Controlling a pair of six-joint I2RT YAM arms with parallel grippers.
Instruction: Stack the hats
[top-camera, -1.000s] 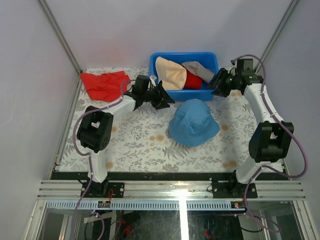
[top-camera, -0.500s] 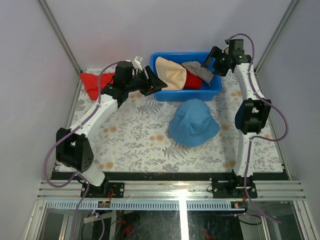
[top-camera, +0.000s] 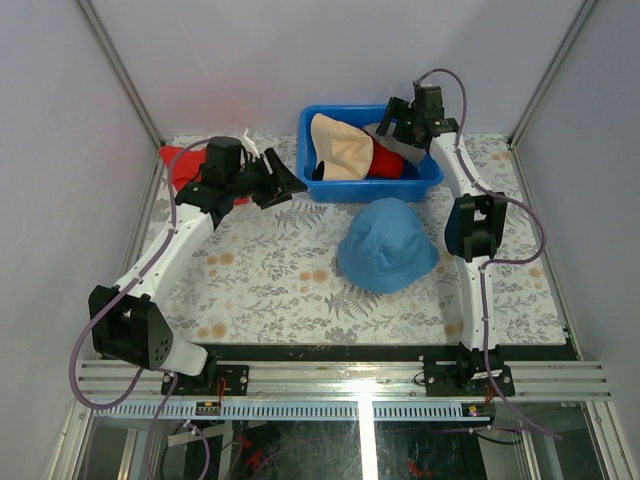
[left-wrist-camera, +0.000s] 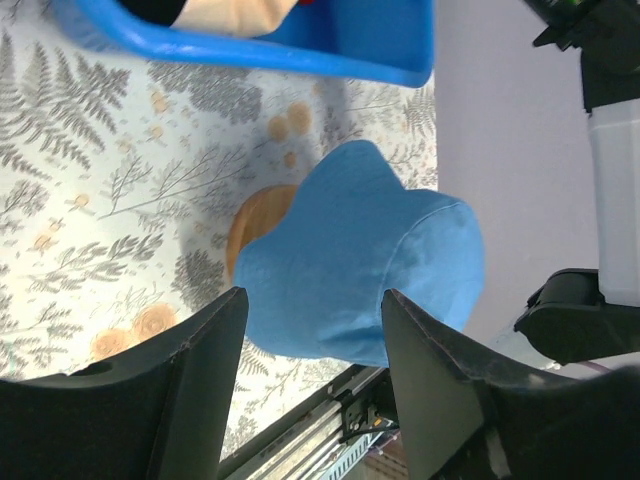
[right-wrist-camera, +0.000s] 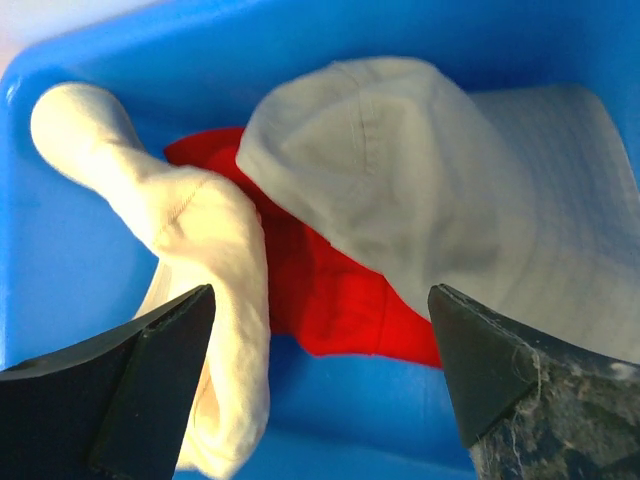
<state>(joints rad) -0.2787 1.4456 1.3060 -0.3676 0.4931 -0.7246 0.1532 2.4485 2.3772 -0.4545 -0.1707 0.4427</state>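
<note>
The grey hat (top-camera: 403, 147) lies on top. My right gripper will go down to it from over the red hat.
The blue hat (top-camera: 387, 247) sits on the patterned table, draped over a wooden stand (left-wrist-camera: 257, 220). In the blue bin (top-camera: 427, 172) lie the peach hat (top-camera: 338, 148), the red hat (top-camera: 385, 163) and the grey hat (top-camera: 403, 143), overlapping. My right gripper (top-camera: 394, 121) hovers open above the bin's right rear. In the right wrist view its open jaws (right-wrist-camera: 320, 290) frame the red hat (right-wrist-camera: 330, 290), with the grey hat (right-wrist-camera: 430, 180) and peach hat (right-wrist-camera: 200, 230) to either side. My left gripper (top-camera: 291, 186) is open and empty, left of the bin, and points towards the blue hat (left-wrist-camera: 370, 265).
A flat red cloth (top-camera: 181, 166) lies at the back left, partly under my left arm. The bin's left wall (left-wrist-camera: 330, 45) stands between my left gripper and the hats inside. Grey walls close in the table on three sides.
My right gripper has swung up and left, from beside the bin to above it, and its jaws have spread wide. My left gripper has drawn back leftward from the bin's front corner.
</note>
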